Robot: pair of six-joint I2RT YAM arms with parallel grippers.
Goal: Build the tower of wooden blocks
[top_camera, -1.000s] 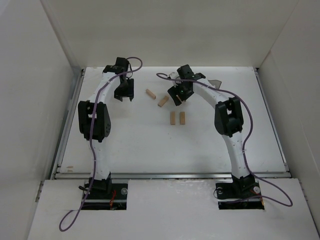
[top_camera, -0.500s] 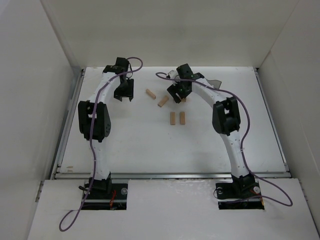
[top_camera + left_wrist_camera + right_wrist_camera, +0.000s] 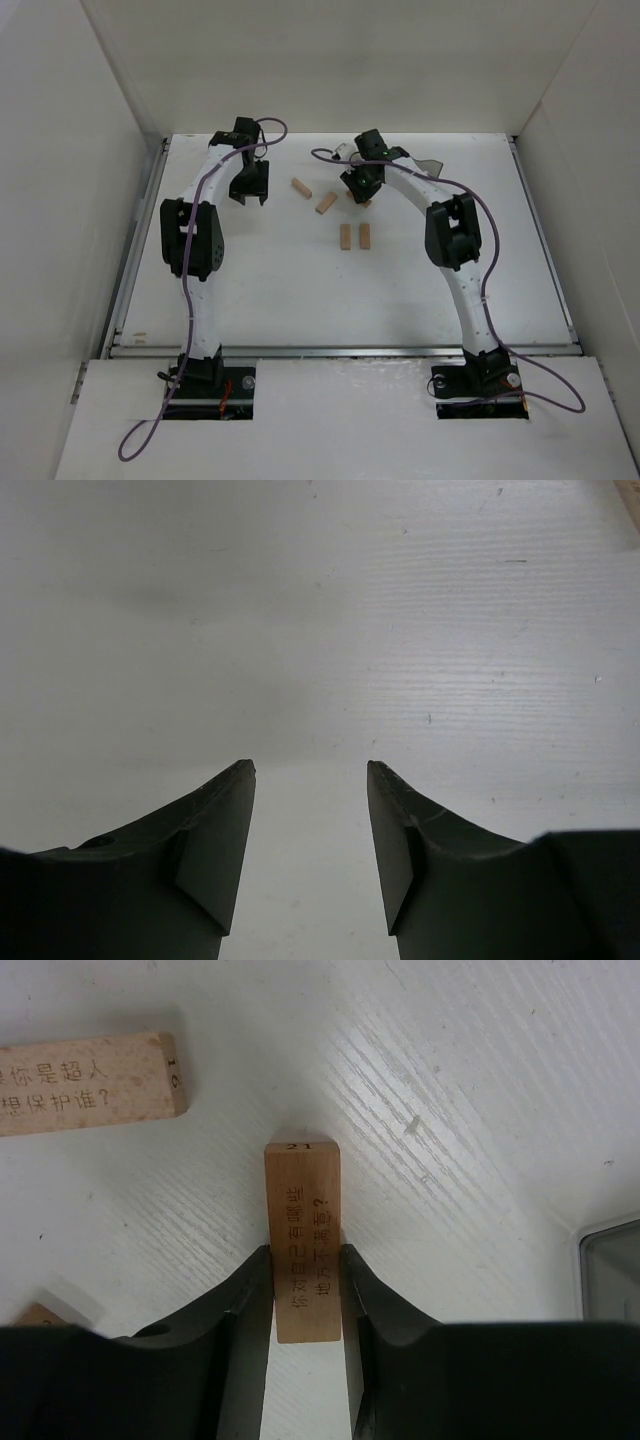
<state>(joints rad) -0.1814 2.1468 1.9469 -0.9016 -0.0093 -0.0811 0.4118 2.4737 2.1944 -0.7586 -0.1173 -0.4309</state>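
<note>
My right gripper lifts, turns and comes back over the parallel blocks' far ends next, which lie bare and back from it, and releases its block crosswise.
Several tan wood blocks lie flat on the white table. In the right wrist view my right gripper (image 3: 305, 1252) is shut on one printed block (image 3: 303, 1230), which rests on the table; in the top view that gripper (image 3: 361, 192) is at the back centre. Another block (image 3: 85, 1082) lies to its left. From above, two blocks (image 3: 300, 188) (image 3: 326, 203) lie loose at angles. Two more (image 3: 345, 236) (image 3: 366, 235) lie parallel side by side, one layer high. My left gripper (image 3: 250, 196) hangs open over bare table (image 3: 310, 770), left of the blocks.
A dark translucent grey bin (image 3: 430, 165) sits behind the right arm, and its corner (image 3: 612, 1270) shows at the right edge of the right wrist view. White walls enclose the table on three sides.
My right gripper has come down over a block at the back and shut on it. The left arm has barely moved.
</note>
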